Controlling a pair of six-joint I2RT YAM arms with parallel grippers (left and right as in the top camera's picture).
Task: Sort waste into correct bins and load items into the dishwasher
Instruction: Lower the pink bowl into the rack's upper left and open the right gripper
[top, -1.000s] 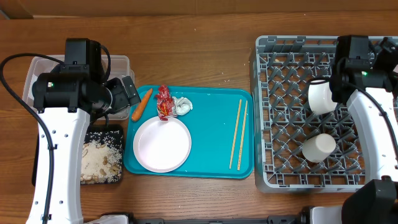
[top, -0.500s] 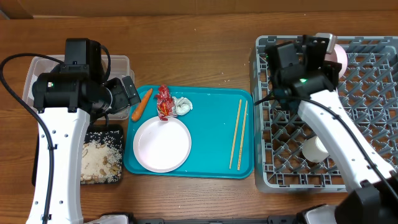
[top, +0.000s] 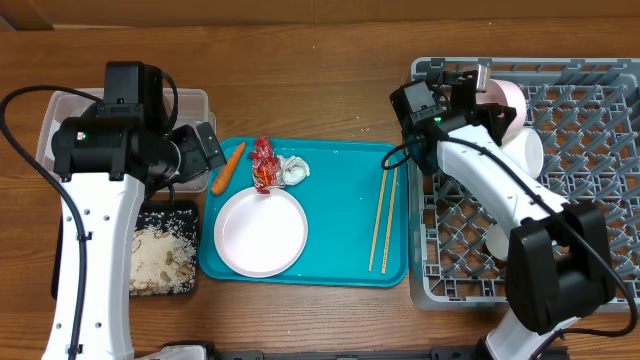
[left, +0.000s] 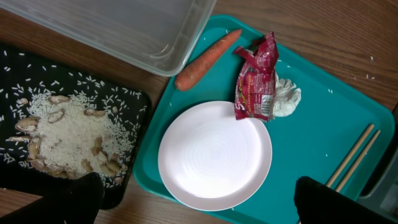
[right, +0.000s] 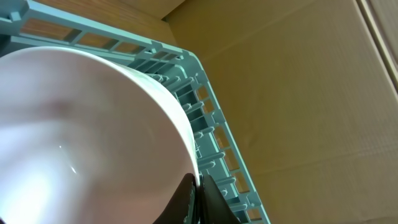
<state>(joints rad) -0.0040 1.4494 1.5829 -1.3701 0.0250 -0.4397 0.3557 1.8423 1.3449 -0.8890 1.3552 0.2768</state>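
The small pink bowl moves outward in my right gripper toward the rack's back edge (top: 520, 66) (right: 124, 38) next, clear of the nearer bowl. The gripper then releases the bowl's rim.
My right gripper (top: 482, 97) (right: 198, 194) is shut on the rim of a small pink bowl (top: 508, 100) (right: 81, 137). It holds the bowl tilted over the back left part of the grey dishwasher rack (top: 450, 262) (right: 205, 112). Two more bowls (top: 527, 150) (top: 500, 240) sit in the rack. My left gripper (top: 197, 160) (left: 196, 208) hangs open above the teal tray's left end, over the plate (top: 261, 232) (left: 214, 155). Beyond the plate lie the carrot (top: 228, 167) (left: 205, 59), red wrapper (top: 263, 163) (left: 256, 81) and tissue (top: 294, 170) (left: 285, 99). The chopsticks (top: 383, 215) (left: 354, 155) lie at the tray's right.
The teal tray (top: 340, 200) (left: 323, 124) sits mid-table. A clear tub (top: 52, 112) (left: 124, 31) stands at the back left. In front of it lies a black tray (top: 190, 215) (left: 18, 62) holding rice and scraps. The right arm crosses the rack's left half.
The right arm has swung from the rack's far right to its back left corner, carrying the bowl with it. The left arm has stayed still.
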